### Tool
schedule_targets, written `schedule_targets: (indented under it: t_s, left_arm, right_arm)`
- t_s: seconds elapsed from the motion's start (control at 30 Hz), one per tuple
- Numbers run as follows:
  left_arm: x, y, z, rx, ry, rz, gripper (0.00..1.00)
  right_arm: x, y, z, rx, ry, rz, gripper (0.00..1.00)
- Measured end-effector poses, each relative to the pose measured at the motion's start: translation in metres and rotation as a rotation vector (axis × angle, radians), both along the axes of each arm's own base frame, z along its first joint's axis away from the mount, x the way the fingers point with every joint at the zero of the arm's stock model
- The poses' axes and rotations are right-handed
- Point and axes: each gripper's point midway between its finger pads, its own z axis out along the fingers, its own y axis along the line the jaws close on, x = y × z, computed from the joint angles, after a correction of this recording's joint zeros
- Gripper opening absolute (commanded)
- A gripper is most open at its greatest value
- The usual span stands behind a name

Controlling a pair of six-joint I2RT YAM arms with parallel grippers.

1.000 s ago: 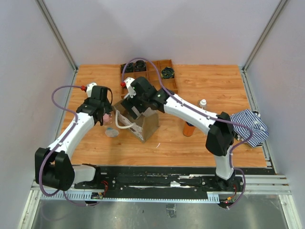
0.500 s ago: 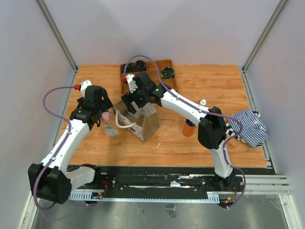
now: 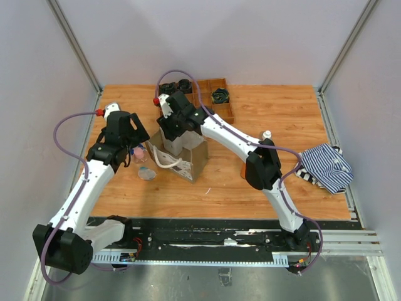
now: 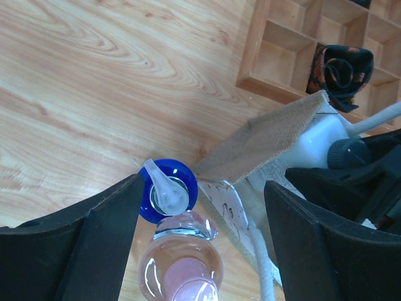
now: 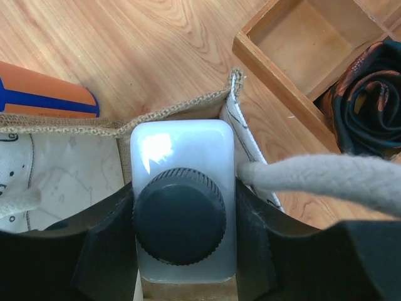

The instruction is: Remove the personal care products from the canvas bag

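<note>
The robot's right gripper will rise clear, because the bag's rim is all around the pale bottle, and then come down to release on bare tabletop between bag and orange bottle (image 3: 223, 175).
The canvas bag (image 3: 191, 162) stands mid-table with its white rope handle (image 3: 164, 164) hanging out. Inside its mouth my right gripper (image 5: 183, 213) is shut on a pale bottle (image 5: 182, 147) with a black screw cap; the bag's rim (image 5: 169, 111) rings it. Left of the bag, my left gripper (image 4: 202, 188) is open above an orange bottle (image 4: 182, 269) with a blue cap and a white flip top, standing on the table and touched by neither finger. A flat clear jar (image 3: 146, 174) lies nearby. A white-capped bottle (image 3: 267, 135) stands to the right.
The wooden compartment tray (image 3: 219, 106) with black coiled rolls (image 5: 369, 100) sits right behind the bag. An orange bottle (image 5: 44, 94) stands right of the bag, largely hidden by my right arm from above. The striped cloth (image 3: 326, 166) lies at the right edge.
My right gripper has gone down into the bag and shut on the pale bottle. My left jaws have widened, leaving the orange blue-capped bottle standing on the table.
</note>
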Motion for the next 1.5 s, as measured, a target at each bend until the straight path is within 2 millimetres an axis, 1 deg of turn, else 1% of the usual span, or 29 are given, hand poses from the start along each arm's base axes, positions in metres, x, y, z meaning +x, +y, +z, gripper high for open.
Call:
schedule_targets:
  t_s: [0.1, 0.17, 0.27, 0.33, 0.37, 0.43, 0.57, 0.6, 0.63, 0.67, 0.7, 0.77, 0.83, 0.87, 0.9, 0.97, 1.03, 1.1, 1.2, 1.3, 1.37, 1.5]
  left_arm:
    - [0.0, -0.002, 0.005, -0.007, -0.011, -0.009, 0.82]
    - [-0.001, -0.002, 0.007, -0.008, -0.014, -0.011, 0.82]
    - [-0.003, -0.001, 0.008, -0.002, -0.015, -0.014, 0.82]
    - [-0.004, 0.0, 0.008, 0.004, -0.013, -0.014, 0.82]
    - [-0.005, 0.001, 0.008, 0.008, -0.011, -0.013, 0.82]
    - [-0.006, 0.002, 0.009, 0.017, -0.007, -0.012, 0.82]
    - [-0.005, 0.004, 0.019, 0.029, -0.019, -0.013, 0.82]
    - [-0.004, 0.004, 0.023, 0.031, -0.028, -0.013, 0.82]
    - [-0.004, 0.004, 0.025, 0.031, -0.033, -0.013, 0.82]
    - [-0.003, 0.004, 0.027, 0.034, -0.037, -0.013, 0.82]
    - [-0.003, 0.005, 0.028, 0.039, -0.039, -0.012, 0.82]
    - [-0.003, 0.007, 0.028, 0.052, -0.037, -0.013, 0.82]
    - [-0.003, 0.008, 0.028, 0.065, -0.033, -0.011, 0.82]
    - [-0.003, 0.009, 0.028, 0.069, -0.031, -0.009, 0.82]
    - [-0.002, 0.009, 0.028, 0.073, -0.029, -0.009, 0.82]
    - [-0.002, 0.009, 0.029, 0.078, -0.026, -0.012, 0.82]
    - [-0.001, 0.009, 0.031, 0.079, -0.029, -0.012, 0.82]
    - [-0.001, 0.01, 0.031, 0.079, -0.03, -0.011, 0.82]
    - [-0.001, 0.009, 0.031, 0.077, -0.029, -0.014, 0.82]
    - [-0.001, 0.009, 0.031, 0.077, -0.029, -0.014, 0.82]
    - [-0.001, 0.009, 0.031, 0.077, -0.028, -0.014, 0.82]
    - [-0.002, 0.009, 0.03, 0.078, -0.025, -0.014, 0.82]
  right_arm:
    - [0.0, -0.003, 0.002, -0.008, -0.01, -0.018, 0.26]
    - [-0.003, -0.009, 0.003, -0.025, -0.015, -0.034, 0.25]
    - [-0.012, -0.03, 0.008, -0.075, -0.009, -0.068, 0.26]
    - [-0.02, -0.047, 0.022, -0.099, -0.009, -0.096, 0.26]
    - [-0.024, -0.057, 0.035, -0.103, -0.017, -0.117, 0.26]
    - [-0.03, -0.074, 0.071, -0.086, -0.056, -0.157, 0.26]
    - [-0.04, -0.116, 0.171, 0.028, -0.209, -0.255, 0.26]
    - [-0.044, -0.127, 0.192, 0.057, -0.242, -0.275, 0.26]
    - [-0.047, -0.142, 0.215, 0.089, -0.278, -0.305, 0.26]
    - [-0.05, -0.157, 0.232, 0.116, -0.306, -0.33, 0.26]
    - [-0.053, -0.173, 0.245, 0.134, -0.328, -0.358, 0.26]
    - [-0.055, -0.209, 0.258, 0.147, -0.356, -0.426, 0.26]
    - [-0.055, -0.241, 0.258, 0.125, -0.365, -0.496, 0.26]
    - [-0.054, -0.257, 0.253, 0.105, -0.362, -0.529, 0.26]
    - [-0.053, -0.272, 0.245, 0.076, -0.354, -0.564, 0.26]
    - [-0.052, -0.295, 0.229, 0.02, -0.33, -0.617, 0.27]
    - [-0.053, -0.312, 0.212, -0.029, -0.298, -0.65, 0.27]
    - [-0.056, -0.324, 0.198, -0.062, -0.267, -0.671, 0.27]
    - [-0.06, -0.332, 0.187, -0.081, -0.24, -0.688, 0.28]
    - [-0.064, -0.329, 0.185, -0.053, -0.217, -0.688, 0.28]
    - [-0.065, -0.324, 0.185, -0.023, -0.2, -0.679, 0.28]
    - [-0.07, -0.301, 0.186, 0.019, -0.191, -0.637, 0.28]
